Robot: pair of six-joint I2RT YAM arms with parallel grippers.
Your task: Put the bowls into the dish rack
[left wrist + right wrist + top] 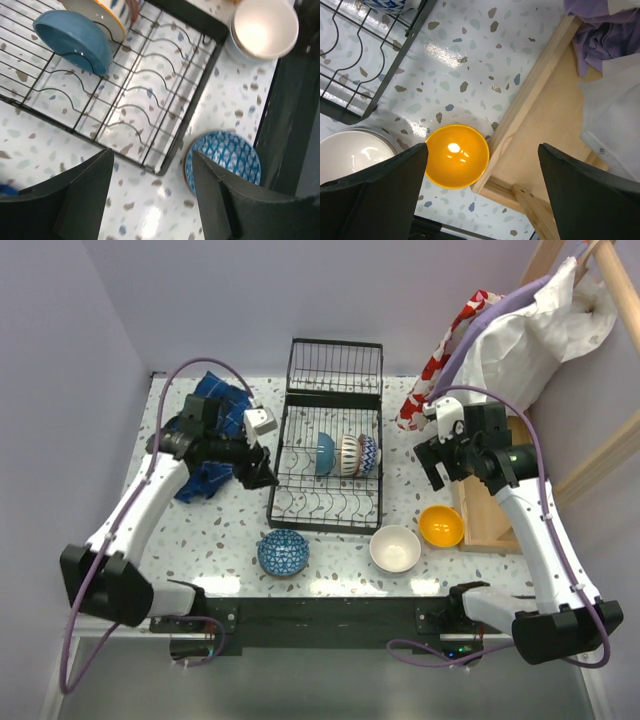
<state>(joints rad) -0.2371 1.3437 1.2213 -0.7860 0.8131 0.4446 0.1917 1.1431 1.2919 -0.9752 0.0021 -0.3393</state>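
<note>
My left gripper will next move back and down to close on the patterned bowl's near rim (274, 572) (258, 172), because it lies below the gripper and toward my base.
The black wire dish rack (325, 528) stands mid-table. It holds three bowls on edge: a blue one (325, 453), a red-striped one (349, 454) and a blue-and-white one (368, 453). On the table in front lie a blue patterned bowl (283, 552), a white bowl (395, 548) and an orange bowl (441, 526). My left gripper (262, 472) is open and empty at the rack's left rim. In the left wrist view it (152, 200) hangs over the rack's corner (198, 95) and the patterned bowl (225, 157). My right gripper (480, 195) is open and empty above the orange bowl (456, 156).
A wooden tray (490, 510) lies at the right, touching the orange bowl; its rim (530, 95) shows in the right wrist view. A white bag (530, 330) and a red-and-white cloth (445, 350) sit behind it. A blue cloth (215, 400) lies at the back left.
</note>
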